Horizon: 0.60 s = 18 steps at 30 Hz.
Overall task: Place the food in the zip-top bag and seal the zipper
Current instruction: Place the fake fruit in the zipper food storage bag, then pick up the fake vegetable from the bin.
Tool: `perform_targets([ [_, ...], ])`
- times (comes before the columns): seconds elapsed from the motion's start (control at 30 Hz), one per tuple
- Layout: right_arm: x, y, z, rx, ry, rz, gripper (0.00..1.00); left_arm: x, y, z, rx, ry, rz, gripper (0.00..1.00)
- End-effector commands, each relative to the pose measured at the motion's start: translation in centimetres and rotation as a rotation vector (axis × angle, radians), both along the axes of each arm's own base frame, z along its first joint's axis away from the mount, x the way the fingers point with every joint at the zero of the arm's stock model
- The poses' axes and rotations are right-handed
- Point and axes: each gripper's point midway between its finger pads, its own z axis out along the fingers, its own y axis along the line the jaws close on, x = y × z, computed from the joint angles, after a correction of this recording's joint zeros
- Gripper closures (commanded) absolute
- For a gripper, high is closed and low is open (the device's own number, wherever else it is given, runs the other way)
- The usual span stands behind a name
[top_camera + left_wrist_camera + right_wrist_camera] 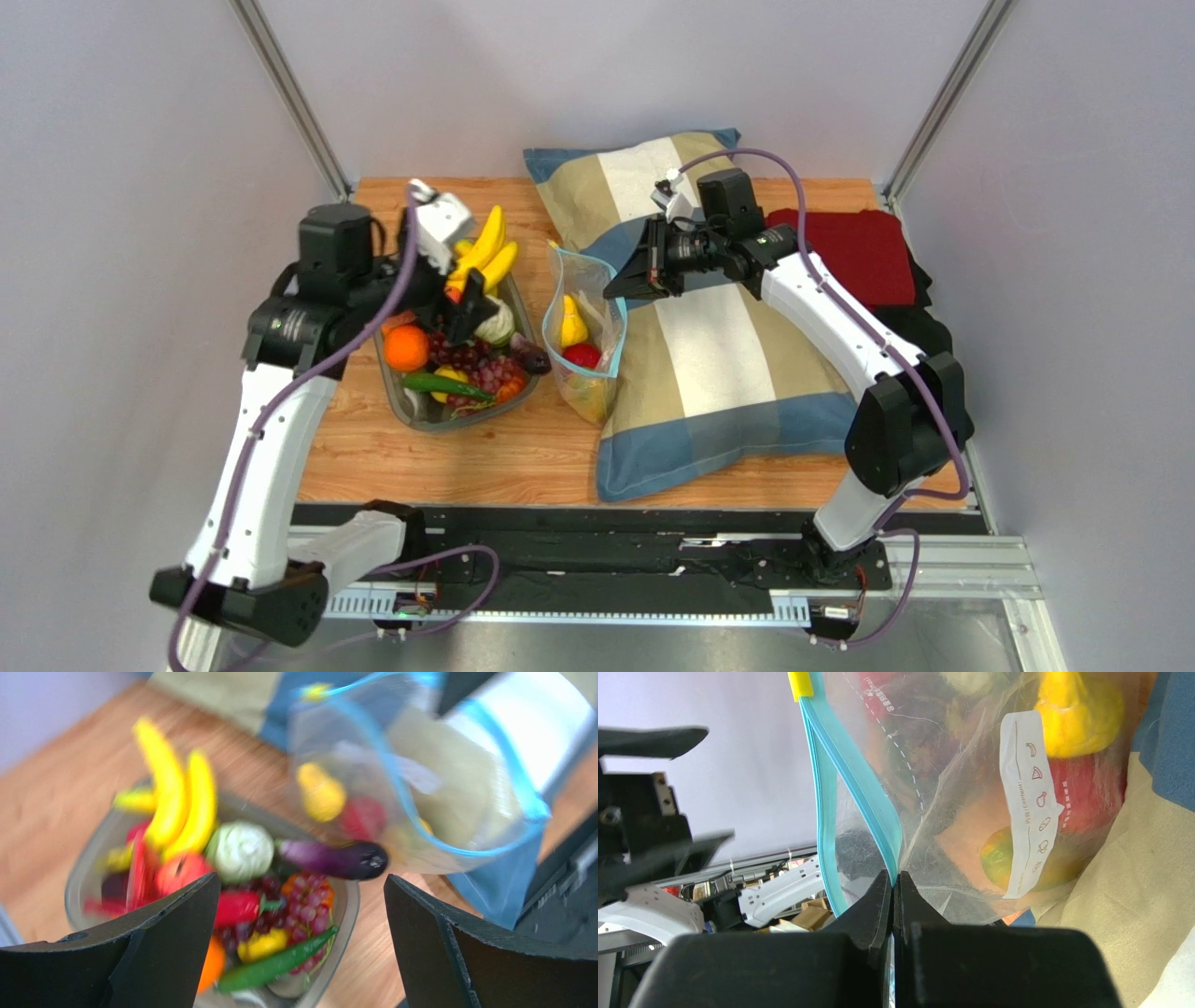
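Observation:
The left gripper needs to go down into the dish (407,406) next, with its open fingers tilting downward onto the red pepper beside the grapes, since that pepper lies below.
The clear zip-top bag (585,343) stands open between the dish and the pillow, with yellow, red and green food inside (1081,700). Its white label (1027,805) faces the right wrist camera. My right gripper (617,287) is shut on the bag's light-blue zipper (875,822) at the mouth edge and holds it up. My left gripper (470,301) is open and empty above the grey oval dish (407,406). The dish holds bananas (179,794), purple grapes (309,906), an eggplant (333,859), a green chilli (277,964), an orange (407,347) and other pieces.
A striped pillow (716,350) lies to the right of the bag, under my right arm. A dark red cloth (863,252) lies at the far right. The wooden table (491,462) ends near the arm bases.

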Motion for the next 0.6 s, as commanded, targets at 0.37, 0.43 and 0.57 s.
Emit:
perform_targets([
  [0.37,0.1,0.5,1.7,0.042,-0.049,0.022,1.00,3.9,15.0,-9.9,-0.381,0.533,1.166,0.24],
  [0.43,0.1,0.5,1.7,0.042,-0.047,0.020,1.00,4.3,15.4,-10.9,-0.377,0.562,1.206,0.24],
  [0.57,0.2,0.5,1.5,0.045,-0.041,0.017,1.00,5.8,14.9,-11.2,-0.411,0.593,1.189,0.28],
])
